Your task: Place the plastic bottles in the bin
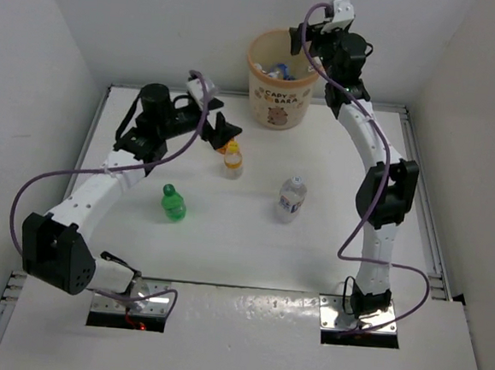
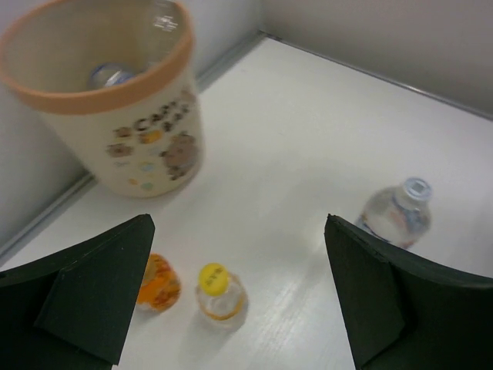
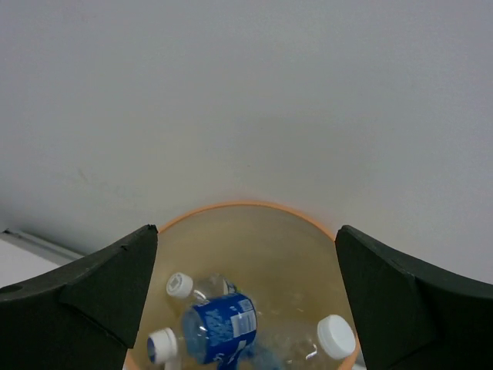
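Observation:
Next, my left gripper moves down and to the right in the top view onto the clear bottle's cap (image 1: 296,182) (image 2: 417,189) and closes, since the cap points up.
The beige bin (image 1: 280,98) stands at the back of the table. It holds several clear bottles, one with a blue label (image 3: 219,327). My right gripper (image 1: 308,46) hangs open and empty above the bin's rim (image 3: 246,204). My left gripper (image 1: 226,134) is open and empty above two upright bottles: a yellow-capped one (image 1: 232,162) and an orange one (image 2: 158,281), both below the jaws. The yellow-capped bottle (image 2: 218,291) lies between the fingers in the left wrist view. A green bottle (image 1: 173,203) and a clear blue-labelled bottle (image 1: 290,197) stand mid-table.
Grey walls close in the table at the back and both sides. A raised rail runs along the table's edges. In the left wrist view the bin (image 2: 146,146) is at upper left and the clear bottle (image 2: 397,214) at right.

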Available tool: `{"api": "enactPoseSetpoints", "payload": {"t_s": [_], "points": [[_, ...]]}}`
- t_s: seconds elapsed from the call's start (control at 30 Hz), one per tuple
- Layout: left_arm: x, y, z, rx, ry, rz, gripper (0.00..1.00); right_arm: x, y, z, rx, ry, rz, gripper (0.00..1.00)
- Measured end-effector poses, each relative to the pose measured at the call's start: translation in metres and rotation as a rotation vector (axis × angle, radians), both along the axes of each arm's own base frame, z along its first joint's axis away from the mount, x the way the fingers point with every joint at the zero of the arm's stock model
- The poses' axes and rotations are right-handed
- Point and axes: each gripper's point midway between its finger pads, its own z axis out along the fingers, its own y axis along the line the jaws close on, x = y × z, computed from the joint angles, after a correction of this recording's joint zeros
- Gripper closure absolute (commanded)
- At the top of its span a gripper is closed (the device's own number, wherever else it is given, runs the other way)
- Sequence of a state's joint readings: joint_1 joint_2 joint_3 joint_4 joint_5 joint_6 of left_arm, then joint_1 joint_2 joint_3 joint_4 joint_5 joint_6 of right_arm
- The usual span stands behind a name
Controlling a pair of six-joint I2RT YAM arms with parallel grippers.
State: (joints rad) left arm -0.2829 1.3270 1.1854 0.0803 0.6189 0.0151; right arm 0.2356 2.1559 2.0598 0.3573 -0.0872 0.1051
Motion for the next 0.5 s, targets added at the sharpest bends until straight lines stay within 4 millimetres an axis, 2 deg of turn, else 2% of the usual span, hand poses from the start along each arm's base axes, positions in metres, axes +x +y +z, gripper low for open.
{"api": "enactPoseSetpoints", "payload": {"t_s": [0.07,0.13,0.2,0.3,0.37,0.43,0.5], "points": [[-0.010,-0.028,-0.015,0.022,0.020,-0.088,0.00,-0.011,-0.004,0.004,0.022,0.028,0.010,0.04],[-0.018,-0.053,-0.035,0.046,0.060,-0.170,0.00,-0.031,-0.011,0.009,0.042,0.068,0.025,0.04],[-0.028,-0.077,-0.056,0.070,0.095,-0.252,0.00,-0.056,-0.023,0.029,0.061,0.078,0.038,0.04],[-0.044,-0.104,-0.088,0.105,0.152,-0.368,0.00,-0.110,-0.055,0.076,0.092,0.043,0.041,0.04],[-0.055,-0.119,-0.105,0.115,0.187,-0.441,0.00,-0.150,-0.079,0.100,0.099,0.013,0.028,0.04],[-0.065,-0.131,-0.119,0.122,0.219,-0.501,0.00,-0.190,-0.103,0.115,0.102,-0.013,0.002,0.04],[-0.074,-0.142,-0.129,0.131,0.234,-0.550,0.00,-0.220,-0.113,0.120,0.101,-0.025,-0.006,0.04]]}}
